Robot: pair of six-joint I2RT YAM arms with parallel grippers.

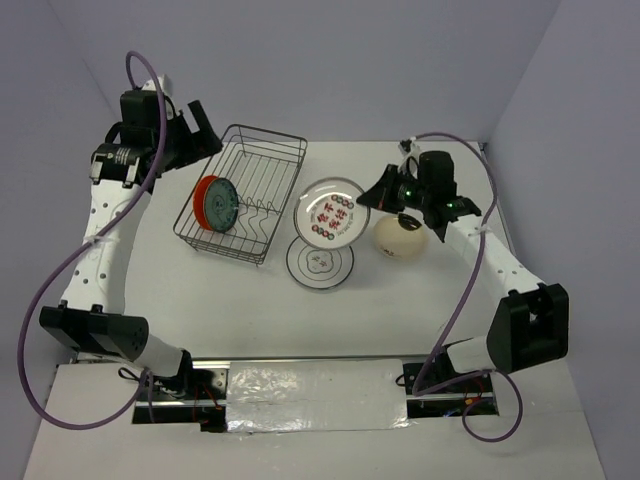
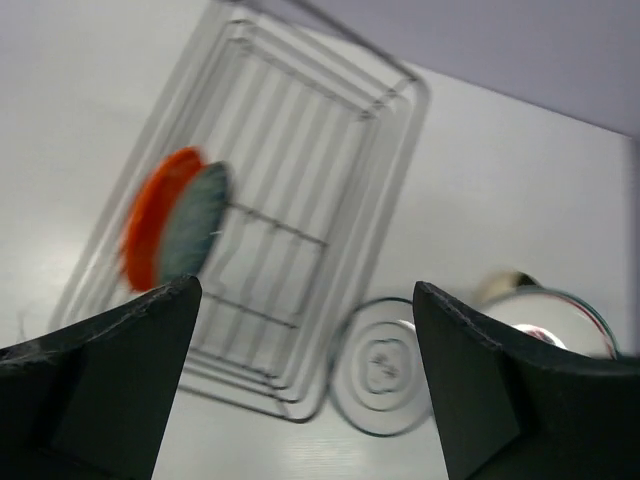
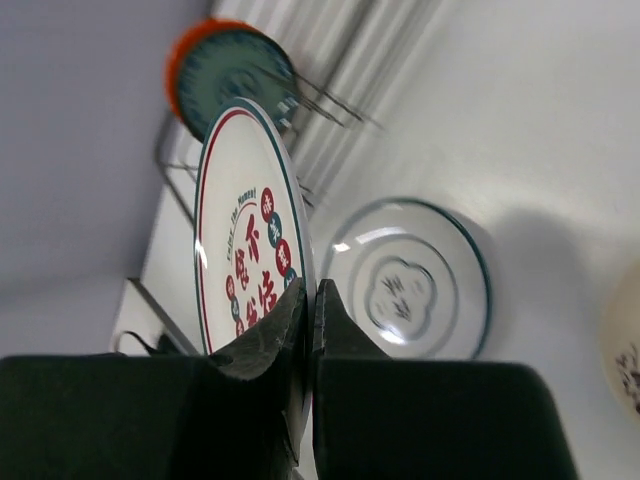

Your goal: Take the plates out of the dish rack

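Next, my open left gripper lowers down toward the dish rack (image 1: 262, 160) onto the upper rim of the teal plate (image 1: 223, 206), since bare wire leaves room beside it.
The dish rack (image 1: 262, 160) stands at the back left; an orange plate (image 1: 205, 203) and a teal plate (image 1: 223, 206) stand upright in its near-left end, also in the left wrist view (image 2: 150, 225) (image 2: 195, 220). My right gripper (image 3: 311, 290) is shut on the rim of a white plate with red characters (image 1: 329, 213) (image 3: 240, 255), held tilted above the table right of the rack. A white plate with black rings (image 1: 320, 264) (image 3: 410, 280) lies flat on the table. A cream plate (image 1: 402, 238) lies by my right arm. My left gripper (image 2: 305, 295) is open and empty, high above the rack.
The rack's right part holds only bare wire dividers (image 1: 268, 190). Walls close in at the back and both sides. The table's near edge carries the arm bases (image 1: 320, 385).
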